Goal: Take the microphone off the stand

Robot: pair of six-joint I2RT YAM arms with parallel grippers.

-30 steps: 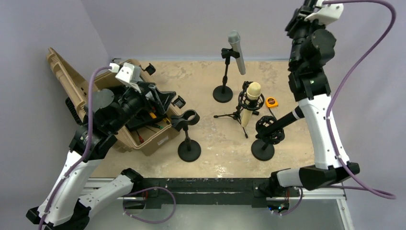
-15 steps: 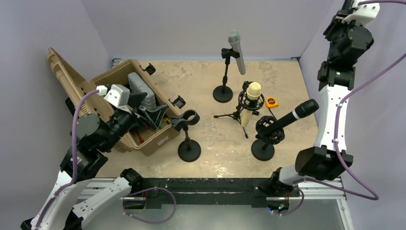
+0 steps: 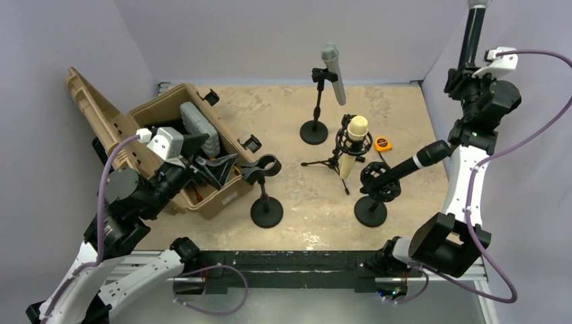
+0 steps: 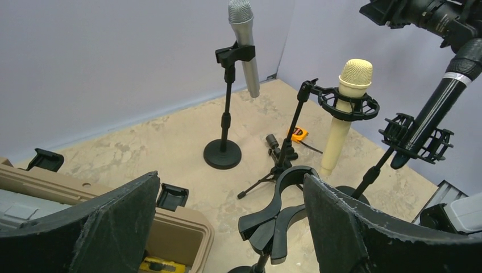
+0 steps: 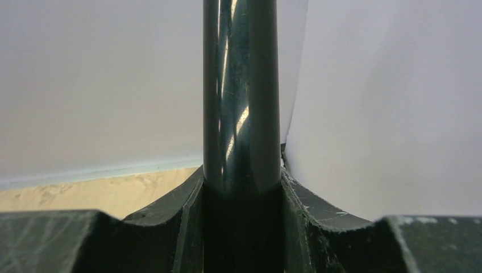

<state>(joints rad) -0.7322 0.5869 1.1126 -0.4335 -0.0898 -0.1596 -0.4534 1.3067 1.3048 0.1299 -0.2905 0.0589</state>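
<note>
I should next lower my right gripper, tilting it, onto the clear tabletop beside the tape measure, above the tape measure and to its right in the top view, and let go there.
My right gripper is raised high at the far right, shut on an upright black microphone. In the right wrist view its glossy barrel rises straight out of my right gripper, both fingers tight against it. The stand with the empty black clip is near the table's middle on a round base. My left gripper hangs open over the tan case, left of that clip. The left wrist view has the empty clip beyond my open left gripper.
A grey microphone sits clipped on a far stand. A cream microphone hangs in a tripod shock mount, and another black microphone lies in a shock mount stand at the right. An orange tape measure lies nearby. The open tan case holds tools.
My right arm has swung back toward the right wall, and the held microphone now points straight up. My left arm has drawn back toward the near left, still open.
</note>
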